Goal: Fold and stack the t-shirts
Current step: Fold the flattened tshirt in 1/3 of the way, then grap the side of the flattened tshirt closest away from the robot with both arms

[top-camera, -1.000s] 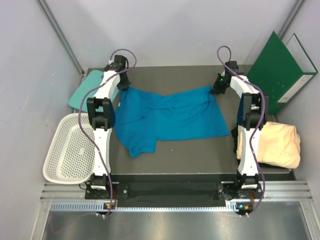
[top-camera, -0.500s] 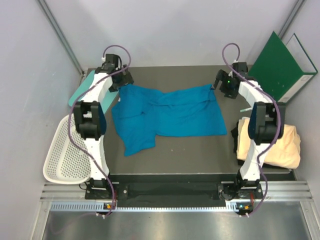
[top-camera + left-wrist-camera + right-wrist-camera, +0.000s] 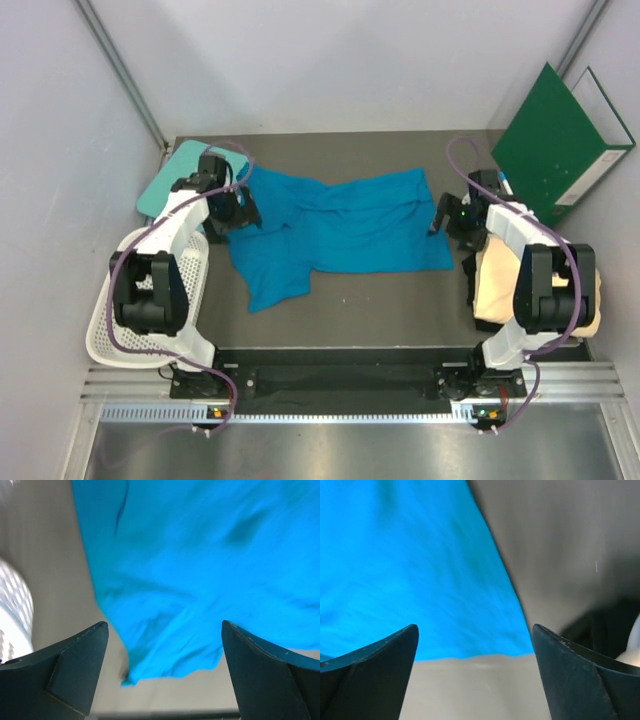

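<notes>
The sleeve's near corner (image 3: 255, 306) (image 3: 131, 678) is below my left gripper and closer to my base, so the gripper will move back and go down onto it.
The blue t-shirt (image 3: 340, 225) lies spread and wrinkled across the middle of the table, one sleeve pointing toward the near edge. My left gripper (image 3: 240, 212) hovers over its left edge, open, with nothing between the fingers; in the left wrist view the blue t-shirt (image 3: 200, 555) lies below the left gripper (image 3: 164, 623). My right gripper (image 3: 440, 215) stands open at the shirt's right edge. The right wrist view shows the right gripper (image 3: 475, 626) over the blue t-shirt's (image 3: 410, 570) hem corner. The cream t-shirt (image 3: 590, 305) sits folded at the right, partly hidden by the right arm.
A teal board (image 3: 165, 180) lies at the table's far left corner. A white mesh basket (image 3: 110, 320) stands off the left edge, and the basket (image 3: 12, 610) shows in the left wrist view. A green folder (image 3: 560, 135) leans at the back right. Grey walls enclose the table.
Both grippers went from shut on the blue shirt's far corners to open and let it go. Both have drawn back toward the near side, the shirt left lying flat.
</notes>
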`<state>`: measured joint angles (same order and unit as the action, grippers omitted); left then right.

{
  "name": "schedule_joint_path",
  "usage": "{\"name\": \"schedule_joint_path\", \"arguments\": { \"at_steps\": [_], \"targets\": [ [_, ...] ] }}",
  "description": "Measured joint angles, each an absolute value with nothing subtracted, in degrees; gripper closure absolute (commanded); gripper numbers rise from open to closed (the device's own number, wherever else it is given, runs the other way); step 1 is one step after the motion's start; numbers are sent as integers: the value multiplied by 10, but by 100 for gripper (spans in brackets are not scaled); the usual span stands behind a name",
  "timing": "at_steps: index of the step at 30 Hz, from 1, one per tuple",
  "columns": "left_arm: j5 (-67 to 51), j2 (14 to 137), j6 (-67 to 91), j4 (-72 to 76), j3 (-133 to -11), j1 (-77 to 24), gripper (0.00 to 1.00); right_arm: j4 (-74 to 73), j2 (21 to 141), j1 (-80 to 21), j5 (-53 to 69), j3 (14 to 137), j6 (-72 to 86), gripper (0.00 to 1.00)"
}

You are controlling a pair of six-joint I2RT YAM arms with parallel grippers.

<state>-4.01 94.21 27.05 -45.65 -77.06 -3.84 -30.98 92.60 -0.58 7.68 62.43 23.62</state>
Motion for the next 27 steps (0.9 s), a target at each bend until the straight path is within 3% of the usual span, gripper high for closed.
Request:
{"name": "schedule_joint_path", "arguments": {
  "at_steps": [5, 17, 19, 20, 23, 27],
  "targets": [
    [-51, 923, 271, -504, -681, -38, 1, -347, 926, -6, 65, 603, 236, 26],
    [-66, 872, 255, -568, -607, -42, 1, -375, 990, -14, 35, 623, 241, 43],
    [-72, 872, 249, -574, -600, -45, 1, -380, 1003, -19, 30, 632, 243, 61],
    [-75, 872, 245, -575, -596, -47, 1, -382, 1007, -22, 28, 638, 244, 77],
    [-84, 872, 235, -581, -588, -56, 1, -384, 1020, -29, 26, 649, 247, 100],
    [-90, 872, 224, -595, -582, -71, 2, -386, 1034, -36, 31, 662, 250, 100]
  ]
}}
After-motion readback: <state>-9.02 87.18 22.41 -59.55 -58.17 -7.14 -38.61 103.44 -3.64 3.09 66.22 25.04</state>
